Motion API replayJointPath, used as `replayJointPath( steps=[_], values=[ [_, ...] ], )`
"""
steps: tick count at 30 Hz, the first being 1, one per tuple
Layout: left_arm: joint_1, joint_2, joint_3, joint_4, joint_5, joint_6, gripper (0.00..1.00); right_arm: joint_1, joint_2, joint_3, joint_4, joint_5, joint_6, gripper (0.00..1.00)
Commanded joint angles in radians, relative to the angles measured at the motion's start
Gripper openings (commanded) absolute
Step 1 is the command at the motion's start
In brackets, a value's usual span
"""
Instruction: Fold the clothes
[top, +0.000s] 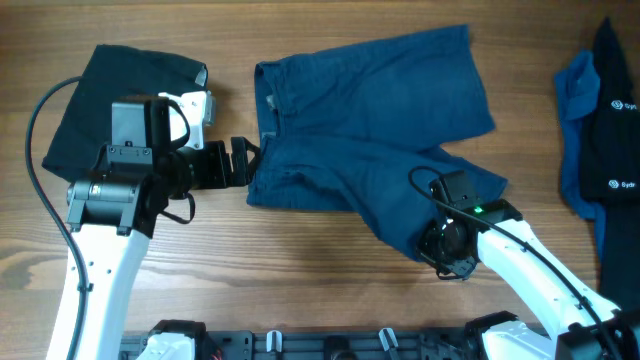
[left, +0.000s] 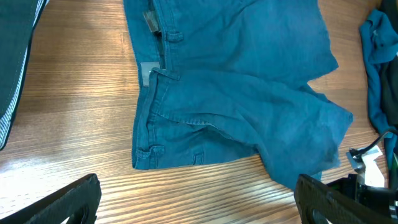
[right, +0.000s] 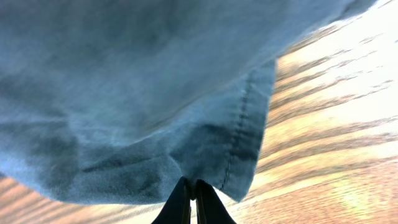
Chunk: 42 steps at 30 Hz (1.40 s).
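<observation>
I will move my open left gripper down next onto the fold below it, because the doubled cloth makes a fold to pinch at the waistband's bunched near end (top: 264, 179) (left: 148, 127).
The dark blue denim shorts (top: 370, 120) lie spread on the wooden table, waistband to the left and legs to the right; they also show in the left wrist view (left: 236, 99). My left gripper (top: 240, 163) is open and empty, just left of the waistband, its fingers wide over bare wood (left: 199, 199). My right gripper (top: 432, 243) is shut on the hem of the near leg (right: 186, 124), pinching the cloth between its fingertips (right: 192, 186). A black garment (top: 120, 95) lies folded at the far left.
A bright blue garment (top: 575, 110) and a black one with white print (top: 618, 130) lie at the right edge. A black cable (top: 45, 150) loops around the left arm. The table's front rail (top: 320, 345) runs along the bottom.
</observation>
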Motion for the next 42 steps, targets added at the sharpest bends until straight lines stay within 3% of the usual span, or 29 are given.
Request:
replayJointPath(
  steps=[1, 6, 10, 14, 18, 19, 20, 21, 23, 27, 28, 33, 34, 35, 38, 42],
  values=[
    [-0.005, 0.004, 0.010, 0.000, -0.013, 0.024, 1.00, 0.003, -0.039, -0.006, -0.003, 0.109, 0.073, 0.04],
    [-0.005, 0.039, 0.008, -0.024, -0.013, 0.024, 1.00, -0.034, -0.103, -0.001, -0.105, 0.100, 0.093, 0.04],
    [-0.007, 0.129, 0.007, -0.026, -0.012, 0.024, 1.00, -0.084, -0.219, 0.047, -0.182, 0.062, 0.096, 0.04],
    [-0.029, 0.238, 0.007, -0.019, -0.012, 0.023, 0.99, -0.166, -0.395, 0.129, -0.257, 0.173, 0.094, 0.04],
    [-0.058, 0.304, 0.007, -0.009, -0.013, 0.024, 1.00, -0.187, -0.473, 0.134, -0.256, 0.140, 0.053, 0.04],
    [-0.063, 0.322, 0.007, -0.008, -0.013, 0.024, 1.00, -0.187, -0.471, 0.134, -0.256, 0.113, 0.032, 0.07],
    [-0.069, 0.338, 0.007, -0.005, -0.013, 0.024, 1.00, -0.187, -0.466, 0.133, -0.256, 0.082, 0.013, 0.16],
    [-0.075, 0.360, 0.007, 0.004, -0.013, 0.024, 1.00, -0.186, -0.455, 0.133, -0.254, 0.042, -0.023, 0.34],
    [-0.086, 0.417, 0.007, 0.024, -0.018, 0.024, 0.98, -0.186, -0.423, 0.131, -0.253, -0.034, -0.074, 0.46],
    [-0.100, 0.546, 0.007, 0.055, -0.135, 0.023, 0.94, -0.186, -0.340, 0.130, -0.252, -0.053, -0.120, 0.52],
    [-0.101, 0.573, 0.007, 0.082, -0.130, 0.023, 0.89, -0.186, -0.313, 0.130, -0.251, -0.054, -0.121, 0.52],
    [-0.101, 0.605, 0.008, 0.125, -0.006, 0.024, 0.16, -0.186, -0.215, 0.107, -0.229, -0.089, -0.147, 0.53],
    [-0.101, 0.597, 0.008, 0.109, 0.008, 0.024, 0.08, -0.186, -0.196, 0.091, -0.204, -0.105, -0.148, 0.53],
    [-0.101, 0.589, 0.008, 0.083, 0.008, 0.024, 0.04, -0.186, -0.183, 0.077, -0.184, -0.116, -0.145, 0.54],
    [-0.101, 0.558, 0.008, -0.061, 0.007, 0.051, 0.04, -0.186, -0.136, 0.037, -0.123, -0.147, -0.115, 0.61],
    [-0.101, 0.556, 0.008, -0.144, 0.003, 0.050, 0.04, -0.186, -0.105, -0.008, -0.072, -0.185, -0.110, 0.62]
  ],
)
